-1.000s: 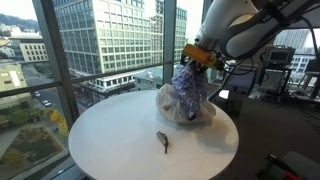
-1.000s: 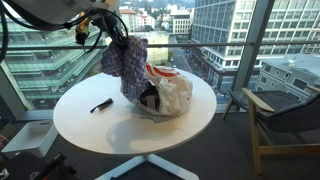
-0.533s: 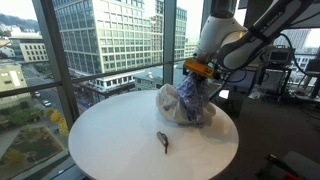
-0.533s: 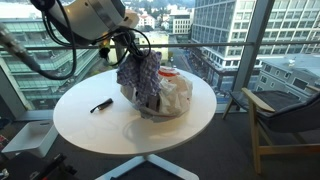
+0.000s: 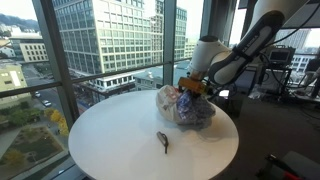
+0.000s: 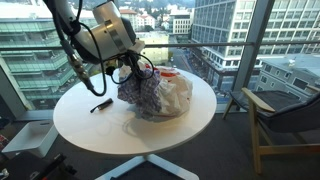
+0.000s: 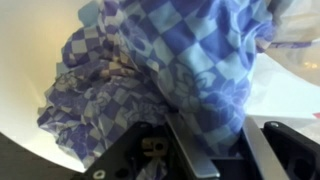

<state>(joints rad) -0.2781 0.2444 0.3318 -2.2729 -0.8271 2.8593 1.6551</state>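
Observation:
The gripper needs to lower next and carry the checkered cloth point(image 5: 196, 108) across into the white plastic bag to release it, since the bag is below and beside the gripper.
A blue-and-white checkered cloth point(image 5: 196, 108) point(image 6: 143, 95) hangs from my gripper point(image 5: 192, 86) point(image 6: 133, 70), and its lower part rests bunched on the round white table point(image 5: 115, 140) point(image 6: 100, 130). It lies against a white plastic bag point(image 5: 167, 100) point(image 6: 177, 93). In the wrist view the cloth point(image 7: 180, 60) fills the middle of the frame and passes between the two fingers of the gripper point(image 7: 222, 140), which is shut on it. The white bag point(image 7: 298, 55) shows at the right edge.
A small black object point(image 5: 162, 142) point(image 6: 101, 105) lies on the table, apart from the cloth. Tall windows stand close behind the table. An armchair point(image 6: 285, 115) stands beside it. Lab equipment point(image 5: 275, 70) stands in the background.
My gripper has come down with the cloth, from well above the table to just over the bag. The cloth now bunches on the table beside the bag.

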